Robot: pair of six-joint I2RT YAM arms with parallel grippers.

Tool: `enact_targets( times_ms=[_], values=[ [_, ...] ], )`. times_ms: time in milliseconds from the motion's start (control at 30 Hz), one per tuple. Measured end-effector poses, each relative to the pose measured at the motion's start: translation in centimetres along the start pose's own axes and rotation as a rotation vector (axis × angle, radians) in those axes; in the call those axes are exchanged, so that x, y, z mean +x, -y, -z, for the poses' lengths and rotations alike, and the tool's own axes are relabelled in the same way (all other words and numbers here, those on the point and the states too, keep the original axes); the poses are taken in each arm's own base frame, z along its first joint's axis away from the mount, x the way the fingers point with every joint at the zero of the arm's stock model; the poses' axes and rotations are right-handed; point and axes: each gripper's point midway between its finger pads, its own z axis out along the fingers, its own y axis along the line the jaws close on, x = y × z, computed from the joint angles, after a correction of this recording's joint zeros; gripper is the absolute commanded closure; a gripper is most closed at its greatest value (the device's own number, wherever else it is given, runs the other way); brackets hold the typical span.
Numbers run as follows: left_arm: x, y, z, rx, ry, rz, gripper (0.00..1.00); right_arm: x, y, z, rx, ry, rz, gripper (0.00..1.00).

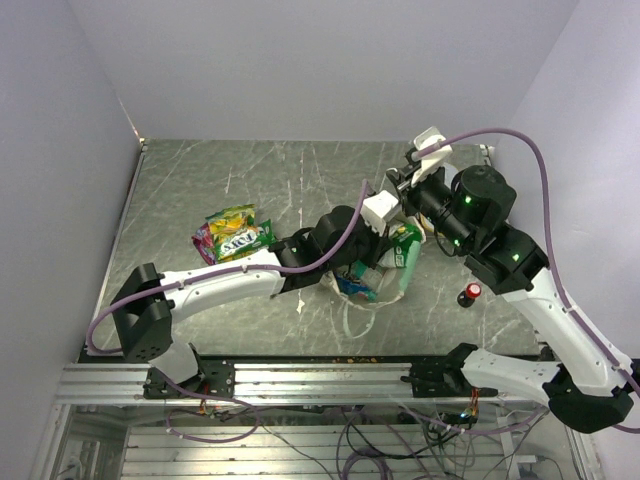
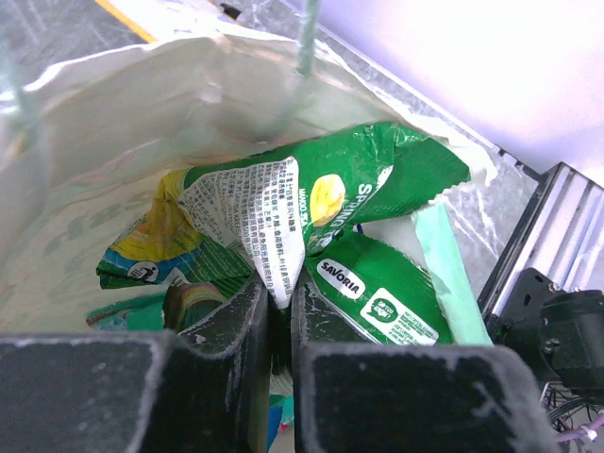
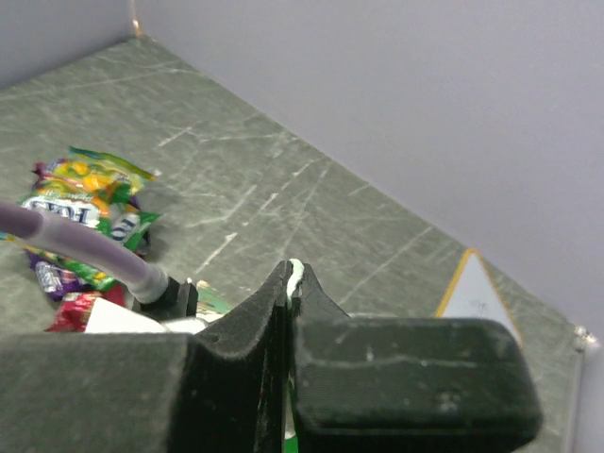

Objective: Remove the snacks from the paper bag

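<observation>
My left gripper should next lift from the bag (image 1: 404, 262), move across and go down to release onto the gathered snacks, because the snack pile is to its left in the top view.
The mint-green paper bag (image 1: 404, 262) lies at the table's middle with its mouth held open. My left gripper (image 2: 280, 288) reaches into the cream inside of the bag (image 2: 113, 123) and is shut on the white printed corner of a green snack packet (image 2: 311, 189). The green and yellow-blue parts around the grip are all of this one packet (image 2: 382, 293). My right gripper (image 3: 294, 274) is shut on the bag's mint handle (image 3: 295, 269). In the top view the left gripper (image 1: 383, 240) and right gripper (image 1: 412, 228) meet at the bag.
A pile of snack packets (image 1: 232, 233) lies on the table left of the bag; it also shows in the right wrist view (image 3: 85, 203). A red-capped black knob (image 1: 469, 293) stands right of the bag. A whiteboard corner (image 3: 477, 297) lies at the back right.
</observation>
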Motion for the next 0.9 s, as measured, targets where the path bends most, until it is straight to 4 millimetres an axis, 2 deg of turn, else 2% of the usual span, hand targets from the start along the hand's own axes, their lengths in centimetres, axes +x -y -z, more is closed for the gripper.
enact_targets(
  times_ms=[100,200,300,500,567,667,767,833,900],
  values=[
    [0.7,0.2,-0.5,0.014,-0.028,-0.002,0.93,-0.8,0.1,-0.2,-0.006,0.014,-0.002,1.00],
    [1.5,0.2,-0.6,0.017,-0.056,-0.004,0.93,-0.7,0.0,-0.2,-0.008,0.010,0.003,1.00],
    [0.9,0.1,-0.5,0.019,-0.052,-0.003,0.93,-0.3,0.3,-0.2,0.009,-0.005,0.003,1.00],
    [1.0,-0.5,0.1,0.015,-0.076,-0.021,0.93,-0.1,0.3,0.6,0.016,0.017,-0.022,1.00],
    [-0.4,-0.9,0.3,0.016,-0.034,-0.004,0.93,0.2,0.3,0.9,0.016,0.010,-0.022,1.00],
    [-3.8,-1.4,1.1,0.029,0.068,0.045,0.93,0.8,0.4,1.2,0.023,-0.017,-0.014,1.00],
    [-6.6,-1.1,1.9,0.071,0.153,0.081,0.93,1.5,0.8,1.4,0.039,-0.044,0.007,1.00],
    [-7.1,-0.5,1.9,0.108,0.166,0.082,0.93,1.6,1.0,1.6,0.048,-0.053,0.025,1.00],
    [-6.8,0.1,1.7,0.141,0.151,0.076,0.93,1.8,1.1,1.7,0.048,-0.062,0.037,1.00]
  ],
)
